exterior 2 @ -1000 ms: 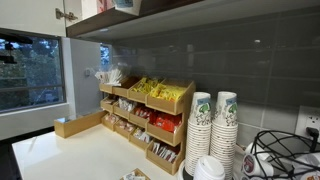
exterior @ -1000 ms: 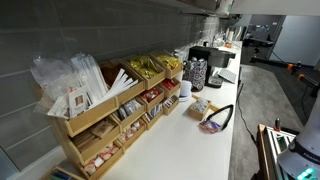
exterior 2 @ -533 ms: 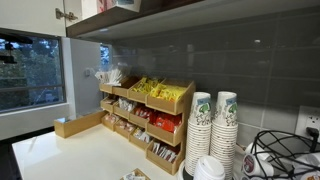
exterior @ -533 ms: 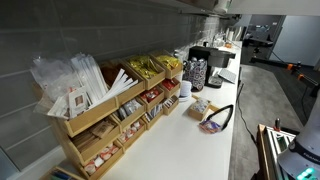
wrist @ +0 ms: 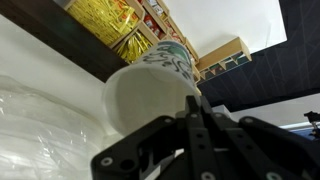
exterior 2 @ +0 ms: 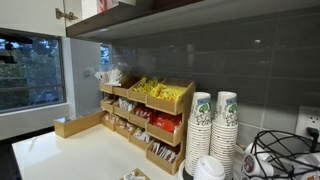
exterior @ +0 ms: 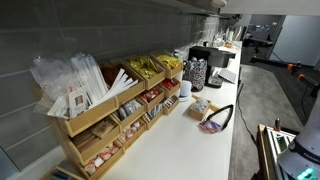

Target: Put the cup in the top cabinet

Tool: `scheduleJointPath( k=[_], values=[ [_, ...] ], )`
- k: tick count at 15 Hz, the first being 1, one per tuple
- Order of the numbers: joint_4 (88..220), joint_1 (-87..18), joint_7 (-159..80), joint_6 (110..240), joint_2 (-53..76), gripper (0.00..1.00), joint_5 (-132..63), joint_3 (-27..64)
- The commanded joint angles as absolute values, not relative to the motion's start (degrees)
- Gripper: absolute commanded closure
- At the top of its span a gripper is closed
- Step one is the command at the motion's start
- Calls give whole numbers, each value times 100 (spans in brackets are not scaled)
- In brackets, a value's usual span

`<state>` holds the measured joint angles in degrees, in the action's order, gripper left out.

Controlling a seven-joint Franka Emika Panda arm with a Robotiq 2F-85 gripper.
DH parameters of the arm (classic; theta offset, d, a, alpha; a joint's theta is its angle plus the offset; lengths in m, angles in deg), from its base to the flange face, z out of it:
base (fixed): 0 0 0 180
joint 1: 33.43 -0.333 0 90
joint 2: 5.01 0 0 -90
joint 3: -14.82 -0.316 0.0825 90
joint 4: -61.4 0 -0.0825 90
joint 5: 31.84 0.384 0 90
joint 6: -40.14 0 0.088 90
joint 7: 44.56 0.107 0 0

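Observation:
The paper cup is still at the cabinet's edge, so my gripper should move outward past the dark shelf edge, turn and carry the cup into the top cabinet.
In the wrist view my gripper (wrist: 196, 108) is shut on the rim of a paper cup (wrist: 150, 92) with a white inside and a green leaf pattern outside. The cup lies tilted, mouth towards the camera, high above the counter. A dark shelf edge (wrist: 70, 50) of the top cabinet crosses behind it. In an exterior view only a small pale bit of the cup or gripper (exterior 2: 119, 4) shows at the top edge, at the dark grey top cabinet (exterior 2: 200, 15). The cabinet's underside also shows in an exterior view (exterior: 150, 5).
An open wooden rack of snack packets (exterior 2: 150, 115) (exterior: 120, 100) stands on the white counter (exterior 2: 90, 155). Stacks of paper cups (exterior 2: 213, 125) (exterior: 197, 72) stand beside it. A small wooden box (exterior 2: 78, 125) sits near the window. Cables and a coffee machine (exterior: 215, 60) are further along.
The pale bit at the top edge of an exterior view has shrunk and moved up, further out of the frame. Nothing else has moved.

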<state>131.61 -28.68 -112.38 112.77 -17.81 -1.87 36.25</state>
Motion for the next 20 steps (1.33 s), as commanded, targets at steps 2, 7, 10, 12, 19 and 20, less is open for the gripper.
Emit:
scheduleJointPath(
  k=[2,7,10,12,19,20],
  values=[
    [12720,-2830,-11188,11190,-1665,99,292,3720],
    [12645,-2910,-11357,11571,-1666,99,370,3670],
    [12599,-2960,-11488,11765,-1582,99,355,3596],
    [12563,-3013,-11583,11854,-1512,99,321,3541],
    [12360,-3096,-11836,12078,-1257,99,288,3411],
    [12323,-3100,-11887,12097,-1220,99,292,3413]
  ],
)
